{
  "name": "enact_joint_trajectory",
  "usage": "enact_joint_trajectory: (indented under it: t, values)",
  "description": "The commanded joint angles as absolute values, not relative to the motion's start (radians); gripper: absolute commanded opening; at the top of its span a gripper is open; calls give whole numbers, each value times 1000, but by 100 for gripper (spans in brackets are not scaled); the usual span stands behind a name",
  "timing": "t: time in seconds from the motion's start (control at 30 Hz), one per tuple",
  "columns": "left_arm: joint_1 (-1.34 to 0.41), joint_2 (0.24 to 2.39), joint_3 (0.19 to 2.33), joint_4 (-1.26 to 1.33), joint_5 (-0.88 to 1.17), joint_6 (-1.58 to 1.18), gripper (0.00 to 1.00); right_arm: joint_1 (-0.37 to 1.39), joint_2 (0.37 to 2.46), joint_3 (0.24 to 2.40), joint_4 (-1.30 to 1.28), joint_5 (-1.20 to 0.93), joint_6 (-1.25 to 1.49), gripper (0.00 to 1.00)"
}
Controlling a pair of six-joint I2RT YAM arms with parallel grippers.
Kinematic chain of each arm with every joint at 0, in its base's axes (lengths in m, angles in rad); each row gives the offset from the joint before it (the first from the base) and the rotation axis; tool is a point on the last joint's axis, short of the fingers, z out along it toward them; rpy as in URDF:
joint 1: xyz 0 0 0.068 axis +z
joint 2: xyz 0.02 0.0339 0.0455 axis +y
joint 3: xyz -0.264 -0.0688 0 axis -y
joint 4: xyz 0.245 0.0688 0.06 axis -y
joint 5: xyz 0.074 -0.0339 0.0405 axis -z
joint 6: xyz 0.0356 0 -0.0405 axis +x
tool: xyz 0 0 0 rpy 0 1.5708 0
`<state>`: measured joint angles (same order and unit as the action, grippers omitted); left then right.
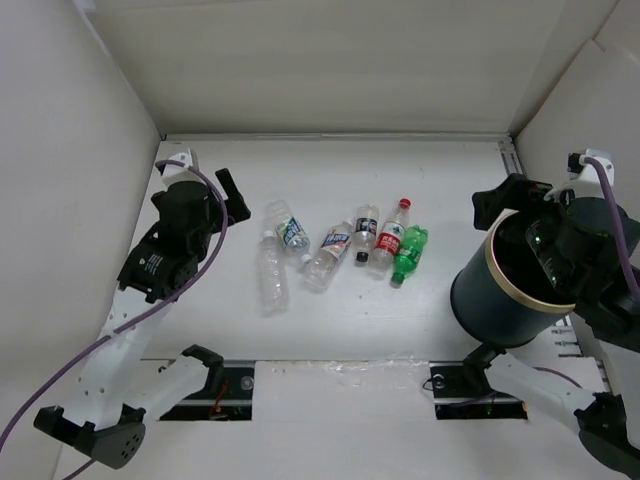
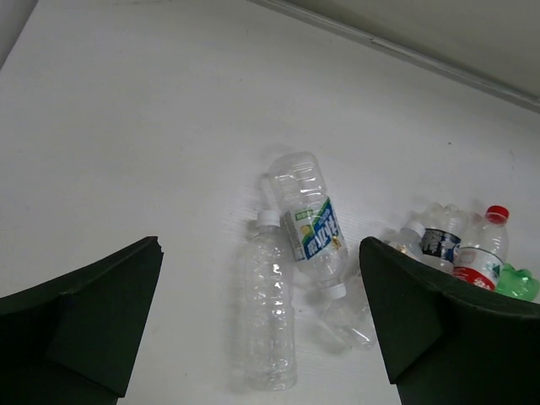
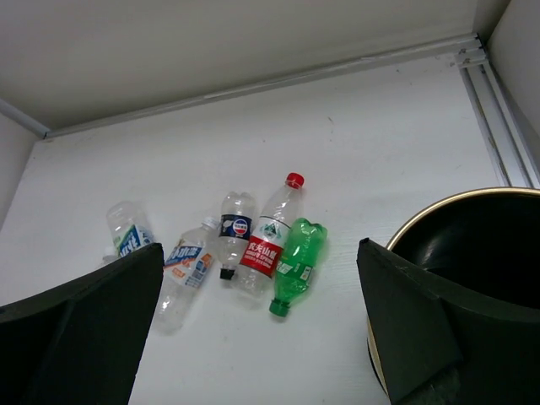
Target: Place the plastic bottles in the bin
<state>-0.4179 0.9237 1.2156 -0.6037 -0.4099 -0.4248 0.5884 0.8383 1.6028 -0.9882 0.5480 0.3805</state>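
The bottle lies at the end of the row. My left gripper will move down to the right in the top view, onto the clear bottle (image 2: 270, 312) at the part below its cap.
Several plastic bottles lie in a row mid-table: a clear unlabelled one (image 1: 272, 272), a blue/white-label one (image 1: 289, 229), a white/blue-label one (image 1: 328, 255), a dark-label one (image 1: 365, 232), a red-label red-cap one (image 1: 390, 238) and a green one (image 1: 409, 254). The dark bin (image 1: 487, 300) with a tan rim stands at the right; what shows of its inside is dark and empty. My left gripper (image 1: 235, 200) hovers open and empty left of the bottles, above the clear bottle (image 2: 270, 312). My right gripper (image 1: 500, 205) is open and empty above the bin's rim (image 3: 447, 207), right of the green bottle (image 3: 297, 261).
White walls enclose the table on the left, back and right. A metal rail (image 3: 498, 118) runs along the right wall behind the bin. Two dark slots and a taped strip (image 1: 340, 368) lie at the near edge by the arm bases.
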Motion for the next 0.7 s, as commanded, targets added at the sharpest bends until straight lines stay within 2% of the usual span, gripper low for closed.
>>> enact_joint_trajectory:
  t: [0.0, 0.23, 0.47, 0.67]
  values:
    - [-419, 853, 1189, -514, -342, -434, 99, 584, 859, 1606, -977, 516, 380, 100]
    - [-419, 908, 1124, -474, -278, -517, 99, 584, 890, 1595, -968, 477, 393, 100]
    - [-419, 998, 953, -400, -249, -621, 99, 584, 890, 1552, -928, 459, 405, 100]
    - [-419, 1133, 871, -310, -192, -683, 99, 584, 881, 1513, -867, 315, 394, 100]
